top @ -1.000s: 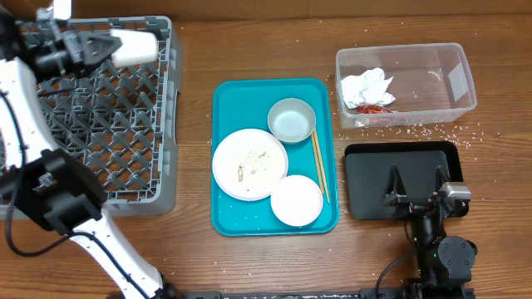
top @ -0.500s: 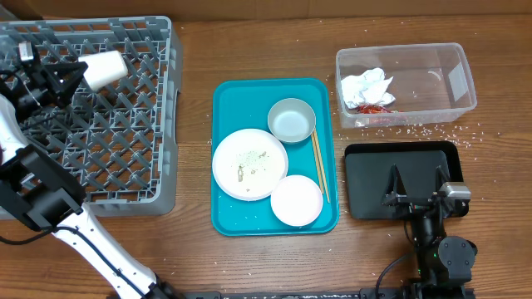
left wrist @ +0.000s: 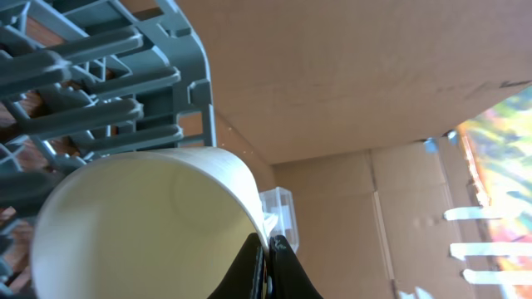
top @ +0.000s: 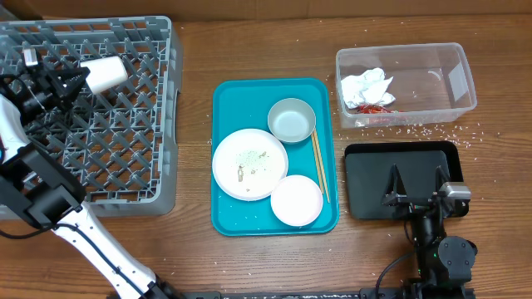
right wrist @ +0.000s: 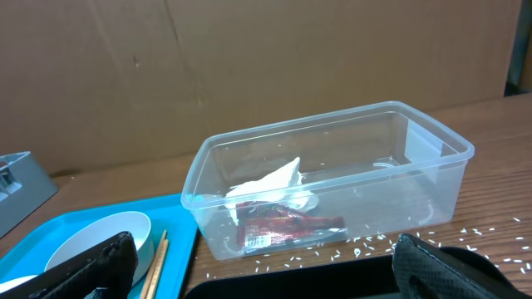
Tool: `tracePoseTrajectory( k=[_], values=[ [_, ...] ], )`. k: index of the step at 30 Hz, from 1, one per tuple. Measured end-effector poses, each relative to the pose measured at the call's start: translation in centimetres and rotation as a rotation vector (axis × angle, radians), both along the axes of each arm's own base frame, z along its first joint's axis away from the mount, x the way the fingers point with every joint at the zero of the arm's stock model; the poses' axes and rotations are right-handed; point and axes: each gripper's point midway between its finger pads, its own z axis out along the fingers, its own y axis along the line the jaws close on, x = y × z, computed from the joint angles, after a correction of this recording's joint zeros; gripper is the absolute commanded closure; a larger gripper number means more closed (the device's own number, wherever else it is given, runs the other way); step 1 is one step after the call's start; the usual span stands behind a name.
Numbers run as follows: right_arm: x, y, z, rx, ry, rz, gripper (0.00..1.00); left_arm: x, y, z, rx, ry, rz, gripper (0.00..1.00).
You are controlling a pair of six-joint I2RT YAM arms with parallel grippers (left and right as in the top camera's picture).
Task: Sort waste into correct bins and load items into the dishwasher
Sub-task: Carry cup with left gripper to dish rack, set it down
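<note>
My left gripper moves its cup outward next, toward the grey dish rack's far corner (top: 148, 40) (left wrist: 166, 51) nearest the teal tray, because the rack's wires there stand empty.
My left gripper (top: 73, 76) is shut on the rim of the small white cup (top: 104, 73), holding it on its side over the back right of the grey dish rack (top: 162, 133); the cup (left wrist: 141, 216) fills the left wrist view, fingers (left wrist: 268, 249) pinching its rim. The white plate (top: 249, 164), grey bowl (top: 292, 120), pinkish-white bowl (top: 296, 200) and chopsticks (top: 319, 166) lie on the teal tray (top: 229, 95). The napkin (top: 366, 85) and red wrapper (top: 374, 107) lie in the clear tub (top: 453, 79). My right gripper (top: 414, 196) is open over the black tray (top: 366, 183).
Loose rice grains (top: 432, 131) lie on the wooden table around the clear tub, also in the right wrist view (right wrist: 366, 242). Crumbs sit on the plate. A cardboard wall stands behind the table (right wrist: 249, 58).
My left gripper has moved the cup from the rack's back edge leftward and down toward the rack floor. The right arm has not moved.
</note>
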Motion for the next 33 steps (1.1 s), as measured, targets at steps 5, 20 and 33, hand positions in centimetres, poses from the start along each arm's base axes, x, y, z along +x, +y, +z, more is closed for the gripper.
tracePoseTrajectory(
  k=[5, 20, 33],
  values=[
    [0.0, 0.0, 0.0, 0.0, -0.001, 0.001, 0.0, 0.2, 0.0, -0.8, -0.05, -0.014, -0.007, 0.96],
    [0.0, 0.0, 0.0, 0.0, -0.001, 0.0, 0.0, 1.2, -2.1, -0.5, -0.032, -0.039, -0.053, 0.96],
    [0.0, 0.0, 0.0, 0.0, 0.0, 0.0, 0.0, 2.9, -2.1, -0.7, 0.085, -0.078, -0.057, 0.96]
  ],
)
